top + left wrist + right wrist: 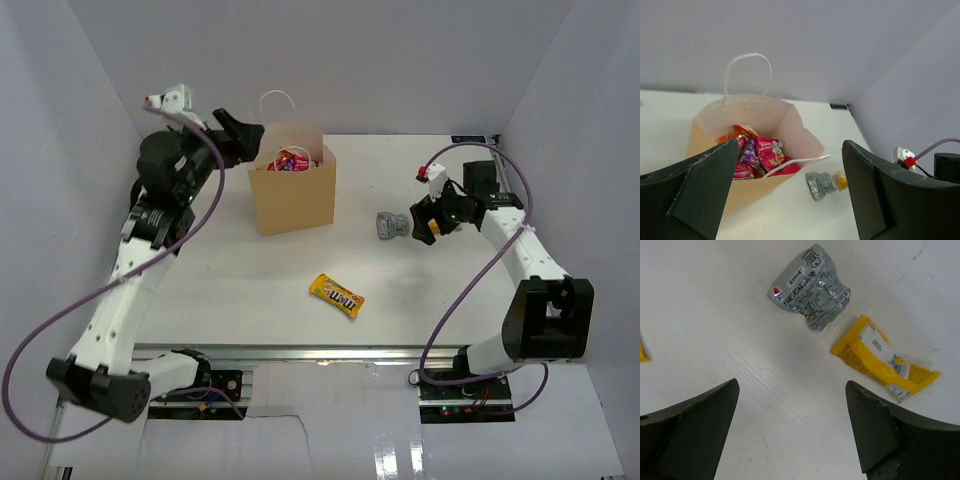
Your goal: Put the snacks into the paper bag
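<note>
I need to turn my right gripper's open fingers next to match the slant of the yellow packet by the silver one. Then I need to lower them around the yellow packet's body, because it lies below.
The tan paper bag [292, 195] stands open at the back middle, with pink, purple and orange snacks [290, 160] inside. My left gripper [245, 133] hovers open and empty beside the bag's upper left rim. The left wrist view looks down into the bag [765, 112] at its packets [762, 155], with that gripper [790, 145] open. A silver packet [391, 225] lies right of the bag. My right gripper [420, 222] is open and empty just above and beside it. In the right wrist view the silver packet [812, 290] and a yellow packet [882, 360] lie ahead of the open gripper [792, 385]. A yellow candy packet [336, 296] lies at the front middle.
One white cord handle [278, 100] stands up at the bag's back; the other [795, 162] droops over the near rim. White walls enclose the table on three sides. The silver [820, 184] and yellow [841, 180] packets also show in the left wrist view.
</note>
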Controlling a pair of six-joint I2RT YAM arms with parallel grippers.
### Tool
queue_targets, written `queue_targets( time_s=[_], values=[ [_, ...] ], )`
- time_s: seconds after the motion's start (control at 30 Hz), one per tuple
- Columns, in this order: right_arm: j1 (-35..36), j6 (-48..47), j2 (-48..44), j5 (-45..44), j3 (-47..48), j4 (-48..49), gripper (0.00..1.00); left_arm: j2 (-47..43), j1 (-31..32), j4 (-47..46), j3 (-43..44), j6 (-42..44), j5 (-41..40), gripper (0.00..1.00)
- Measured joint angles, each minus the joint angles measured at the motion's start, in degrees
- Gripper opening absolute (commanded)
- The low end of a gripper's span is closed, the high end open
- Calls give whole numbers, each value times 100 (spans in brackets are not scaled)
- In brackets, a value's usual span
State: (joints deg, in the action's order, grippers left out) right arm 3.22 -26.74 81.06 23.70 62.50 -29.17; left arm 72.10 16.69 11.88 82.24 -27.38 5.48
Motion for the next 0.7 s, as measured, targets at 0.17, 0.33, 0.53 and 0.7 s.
queue_targets(
  time_s=[0.17, 0.33, 0.53, 0.7],
  values=[
    [24, -3150, 962, 39, 846, -1213, 84, -1908, 0, 149, -1401, 407, -669, 98],
    [22, -5309, 2020, -651, 1228, -1794, 84, -3097, -2, 717, -2629, 153, -1008, 98],
    [2, -6476, 3014, -1344, 2208, -1891, 83, -4280, -2, 1523, -4277, -944, -1084, 98],
    [-13, -6828, 3545, -1759, 2885, -1808, 79, -5152, -2, 2026, -5136, -2264, -1080, 98]
  ],
)
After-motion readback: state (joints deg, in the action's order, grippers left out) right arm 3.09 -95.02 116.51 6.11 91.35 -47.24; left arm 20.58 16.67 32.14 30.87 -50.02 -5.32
